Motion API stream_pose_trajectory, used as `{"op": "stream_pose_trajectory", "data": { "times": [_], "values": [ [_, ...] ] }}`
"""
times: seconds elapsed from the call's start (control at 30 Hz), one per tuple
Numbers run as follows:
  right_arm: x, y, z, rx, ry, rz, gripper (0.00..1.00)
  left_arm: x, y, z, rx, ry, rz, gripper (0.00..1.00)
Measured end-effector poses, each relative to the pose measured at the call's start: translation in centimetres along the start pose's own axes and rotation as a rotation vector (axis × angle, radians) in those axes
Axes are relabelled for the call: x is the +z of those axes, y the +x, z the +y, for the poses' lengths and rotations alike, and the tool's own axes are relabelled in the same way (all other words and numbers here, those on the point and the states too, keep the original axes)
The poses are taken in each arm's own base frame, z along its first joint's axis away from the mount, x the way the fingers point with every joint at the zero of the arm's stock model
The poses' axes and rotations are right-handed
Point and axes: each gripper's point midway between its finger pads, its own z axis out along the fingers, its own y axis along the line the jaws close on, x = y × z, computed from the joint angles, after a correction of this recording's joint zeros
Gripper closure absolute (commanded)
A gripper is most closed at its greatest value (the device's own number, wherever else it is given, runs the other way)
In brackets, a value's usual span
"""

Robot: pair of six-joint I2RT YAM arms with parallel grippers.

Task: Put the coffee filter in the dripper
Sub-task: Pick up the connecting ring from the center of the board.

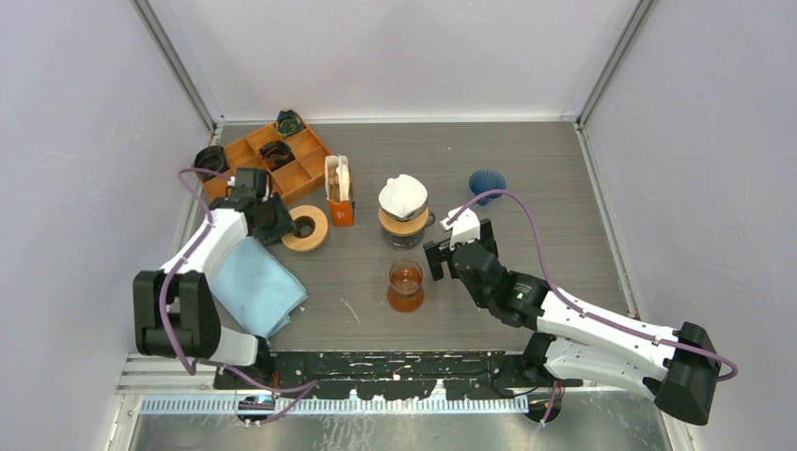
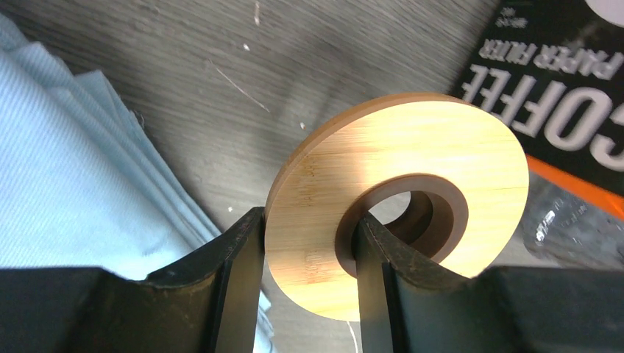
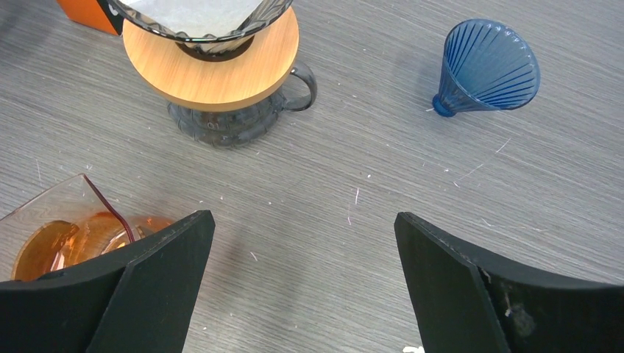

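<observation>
My left gripper holds the wooden ring and will next swing to the right in the top view and release it onto the amber glass's rim, since the glass's opening is uncovered.
A white paper coffee filter sits in the glass dripper, which has a wooden collar and stands on a dark glass server at mid table. Both show at the top of the right wrist view: filter, collar. My right gripper is open and empty just right of the dripper, over bare table. My left gripper is shut on a loose wooden ring, one finger outside its rim and one in its hole. The ring looks tilted.
An orange-and-black coffee filter box stands left of the dripper. An amber glass stands in front of it. A blue ribbed cone lies to the right. A light blue cloth and an orange compartment tray are at the left.
</observation>
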Motion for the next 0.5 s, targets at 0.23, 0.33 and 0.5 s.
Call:
{"op": "stream_pose_trajectory", "data": {
  "times": [0.23,0.33,0.5],
  "values": [
    [-0.2,-0.8,-0.4,0.003,0.026,0.001,0.00,-4.2,1.3,-1.5,0.037,0.104,0.010,0.73],
    [-0.3,-1.2,-0.9,0.002,0.048,-0.002,0.00,-6.5,2.2,-2.4,0.080,0.143,0.014,0.73],
    [-0.4,-1.6,-1.7,0.009,0.094,-0.013,0.00,-9.2,3.6,-4.7,0.194,0.189,0.030,0.72]
  ]
}}
